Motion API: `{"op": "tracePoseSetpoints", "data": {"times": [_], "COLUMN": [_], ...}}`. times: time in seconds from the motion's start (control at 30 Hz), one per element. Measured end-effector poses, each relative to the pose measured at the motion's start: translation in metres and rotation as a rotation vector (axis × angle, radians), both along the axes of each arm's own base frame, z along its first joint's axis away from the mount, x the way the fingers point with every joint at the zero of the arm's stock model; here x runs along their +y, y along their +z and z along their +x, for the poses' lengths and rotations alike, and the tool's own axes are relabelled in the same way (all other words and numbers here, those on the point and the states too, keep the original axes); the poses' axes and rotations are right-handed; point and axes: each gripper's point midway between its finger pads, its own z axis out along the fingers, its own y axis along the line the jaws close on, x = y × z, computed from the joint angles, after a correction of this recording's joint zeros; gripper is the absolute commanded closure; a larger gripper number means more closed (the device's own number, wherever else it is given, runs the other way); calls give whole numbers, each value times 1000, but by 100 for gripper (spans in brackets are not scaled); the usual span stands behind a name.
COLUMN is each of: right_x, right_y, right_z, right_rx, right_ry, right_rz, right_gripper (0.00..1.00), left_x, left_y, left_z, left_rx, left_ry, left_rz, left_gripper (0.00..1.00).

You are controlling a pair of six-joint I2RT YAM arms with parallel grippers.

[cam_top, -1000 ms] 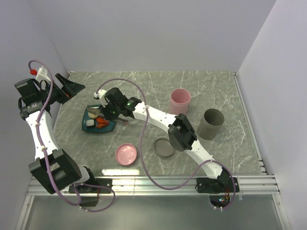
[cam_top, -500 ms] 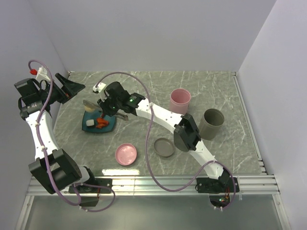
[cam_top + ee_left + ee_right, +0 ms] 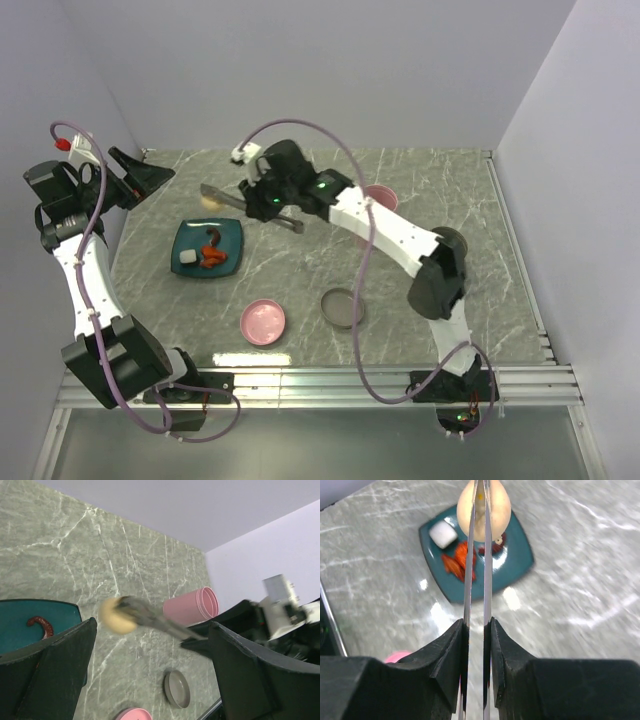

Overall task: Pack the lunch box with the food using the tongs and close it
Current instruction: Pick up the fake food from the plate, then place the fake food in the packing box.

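Observation:
The pink container's opening is to my right gripper's right in the top view, so next I carry the pinched food that way, over it, and open the tongs to drop it in.
My right gripper is shut on the silver tongs, pressing both arms together. The tongs' tips pinch a round beige piece of food, held in the air behind the teal plate. On the plate lie a white cube, red-orange bits and a dark piece. A pink round container and a grey one stand at the right, partly behind the right arm. My left gripper hangs open at the far left, holding nothing.
A pink lid and a grey lid lie flat on the marble table near the front. Walls close the table at the back and both sides. The right arm stretches diagonally across the middle.
The right arm has lifted the tongs and the beige piece off the plate and carried them back and to the right. Its jaws squeezed the tongs tighter. The left arm barely moved.

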Motion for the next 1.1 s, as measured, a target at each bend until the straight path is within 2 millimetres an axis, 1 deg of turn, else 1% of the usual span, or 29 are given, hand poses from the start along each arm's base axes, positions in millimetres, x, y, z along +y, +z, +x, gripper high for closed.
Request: {"op": "tracePoseSetpoints", "data": {"times": [0.1, 0.13, 0.2, 0.23, 0.33, 0.43, 0.53, 0.6, 0.67, 0.73, 0.83, 0.97, 1.1], "right_x": [-34, -49, -72, -89, -128, -168, -206, -233, -256, -281, -307, -335, -357], "right_y": [16, 21, 30, 36, 50, 59, 62, 59, 59, 53, 39, 18, 8], "right_z": [2, 4, 2, 3, 0, -2, -2, -2, 0, -1, -2, 3, 9], "right_rx": [1, 0, -3, -9, -23, -35, -41, -38, -47, -45, -35, 4, 27], "right_ry": [-22, -36, -51, -70, -111, -164, -227, -273, -320, -368, -428, -490, -546], "right_rz": [-1, -5, -8, -8, -7, -5, -11, -28, -32, -53, -82, -118, -135], "right_gripper": [100, 100, 100, 100, 100, 100, 100, 100, 100, 100, 100, 100, 96], "left_x": [0, 0, 0, 1, 3, 4, 6, 6, 6, 5, 3, 2, 2], "left_y": [0, 0, 0, 0, -5, -10, -16, -19, -21, -22, -23, -23, -22], "left_z": [0, 0, 0, 0, 1, 0, 0, 1, 1, 2, 3, 3, 3], "left_rx": [2, 2, 2, 1, 4, 12, 23, 33, 38, 41, 43, 44, 41], "left_ry": [0, 0, 3, 5, 14, 16, 18, 19, 17, 14, 10, 8, 10], "left_rz": [-6, -5, -3, 1, 26, 47, 59, 59, 62, 61, 62, 63, 66], "left_gripper": [1, 0, 1, 1, 0, 1, 1, 1, 1, 1, 1, 1, 1]}}
